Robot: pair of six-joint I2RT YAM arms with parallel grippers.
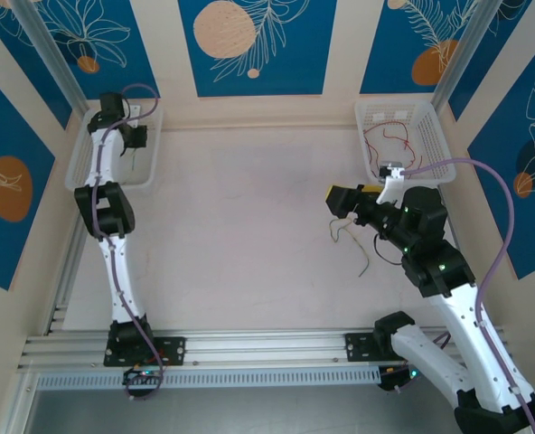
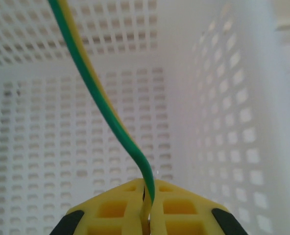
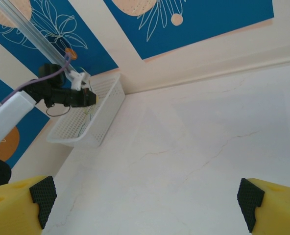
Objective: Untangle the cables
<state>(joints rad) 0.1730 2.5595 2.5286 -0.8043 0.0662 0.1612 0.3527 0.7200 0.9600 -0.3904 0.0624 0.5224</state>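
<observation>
The bottom of the white basket with its holes lies below my left gripper's shut fingers. My left gripper should next move down into the basket toward that bottom and release the thin green-and-yellow cable.
My left gripper (image 1: 139,137) hangs over the white left basket (image 1: 150,167). In the left wrist view its yellow fingers (image 2: 184,210) are shut on a thin green-and-yellow cable (image 2: 101,98) that runs up and to the left, out of frame. A red cable (image 1: 389,137) lies squiggled in the white right basket (image 1: 430,117). A pale thin cable (image 1: 347,231) lies loose on the table just below my right gripper (image 1: 337,202). That gripper (image 3: 145,200) stands wide open with bare table between its fingers.
The pale table top (image 1: 249,226) stretches between the two arms. The right wrist view looks across it to the left basket (image 3: 98,120) and the left arm's gripper (image 3: 71,96) over it. Blue patterned walls enclose the back and sides.
</observation>
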